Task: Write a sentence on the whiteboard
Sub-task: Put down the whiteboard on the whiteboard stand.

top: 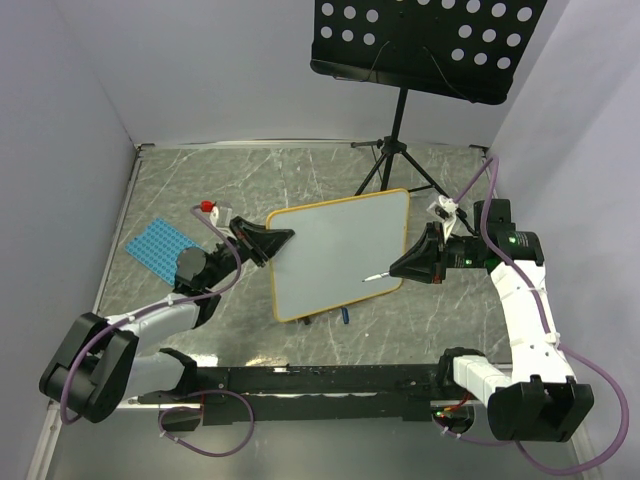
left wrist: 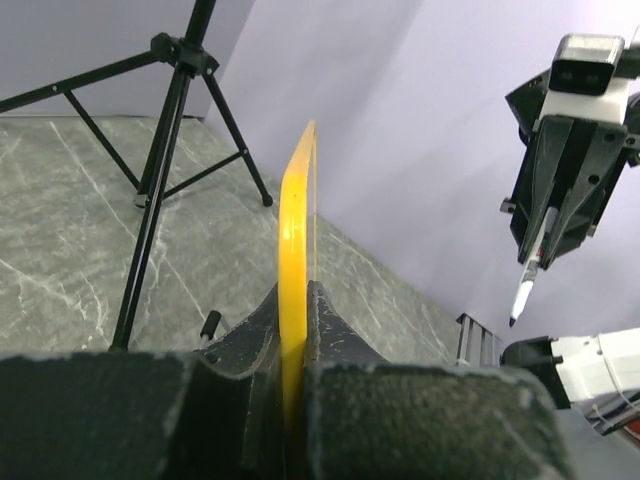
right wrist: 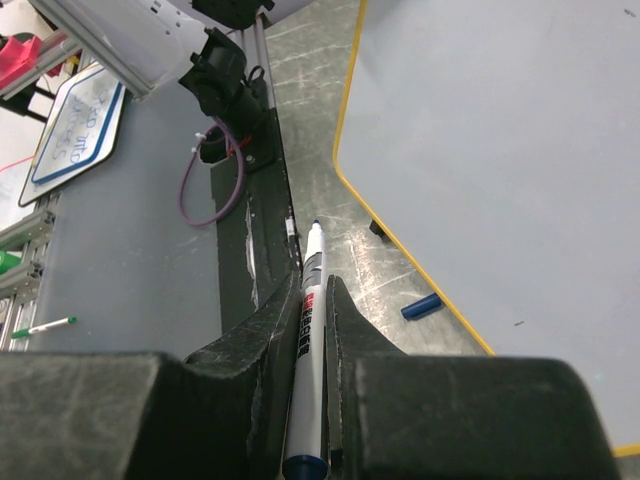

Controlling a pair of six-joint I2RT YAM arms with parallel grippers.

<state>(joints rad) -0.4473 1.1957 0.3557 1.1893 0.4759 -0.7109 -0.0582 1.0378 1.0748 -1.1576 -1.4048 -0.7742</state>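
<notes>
I next draw my left gripper back and left in the top view, toward the bare tabletop, swinging the whiteboard along by its pinched frame.
The whiteboard (top: 340,255), white with a thin orange-yellow frame, stands tilted in the middle of the table. My left gripper (top: 275,240) is shut on its left edge. In the left wrist view the yellow frame (left wrist: 296,230) is pinched between the black fingers (left wrist: 335,340). My right gripper (top: 405,268) is shut on a white marker (right wrist: 312,300) with its tip bare, and the tip hovers near the board's lower right part (top: 372,276). No sentence shows on the board's face (right wrist: 500,150), which looks blank.
A black music stand (top: 425,40) on a tripod (left wrist: 160,150) stands behind the board. A blue marker cap (right wrist: 421,306) lies on the table below the board's lower edge. A blue studded mat (top: 160,248) and a red-topped item (top: 207,207) lie at the left.
</notes>
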